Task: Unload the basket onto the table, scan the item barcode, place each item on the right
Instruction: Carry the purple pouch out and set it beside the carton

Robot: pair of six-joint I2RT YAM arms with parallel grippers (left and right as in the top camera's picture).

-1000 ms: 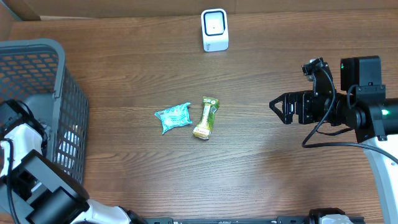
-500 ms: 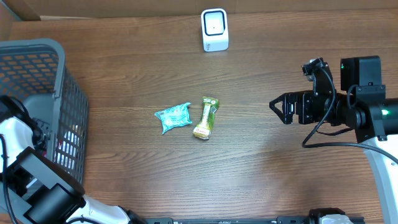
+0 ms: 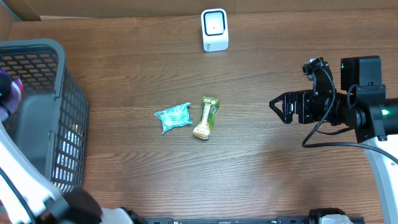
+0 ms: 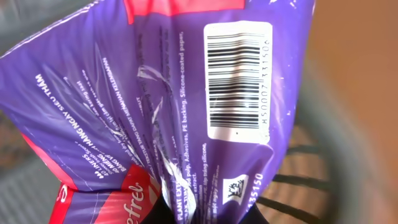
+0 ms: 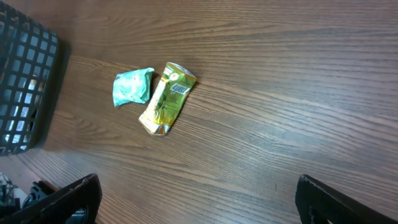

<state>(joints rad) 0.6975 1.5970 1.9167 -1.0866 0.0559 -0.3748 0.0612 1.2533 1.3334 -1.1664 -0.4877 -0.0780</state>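
Bare wood lies open on the table beyond the teal and green-gold packets. My left gripper will swing past the side of the basket and down onto the table there.
A purple and red plastic packet (image 4: 155, 106) fills the left wrist view, its white barcode label (image 4: 239, 78) facing the camera. My left gripper (image 4: 208, 213) is shut on the packet's lower edge, over the grey basket (image 3: 37, 56). In the overhead view the left arm is a blur at the far left, with a bit of purple (image 3: 9, 93) showing. A white scanner-like device (image 3: 214, 29) stands at the back of the table. My right gripper (image 3: 278, 107) hovers open at the right, its fingers (image 5: 74, 199) wide apart with nothing between them.
A teal packet (image 3: 174, 117) and a green-gold packet (image 3: 206, 117) lie side by side mid-table, also in the right wrist view as the teal packet (image 5: 132, 87) and the gold packet (image 5: 166, 98). The basket wall (image 5: 25, 81) stands at the left.
My left gripper has shut on the purple packet and swept upward out of the basket, blurring in the overhead view. The right arm has not moved.
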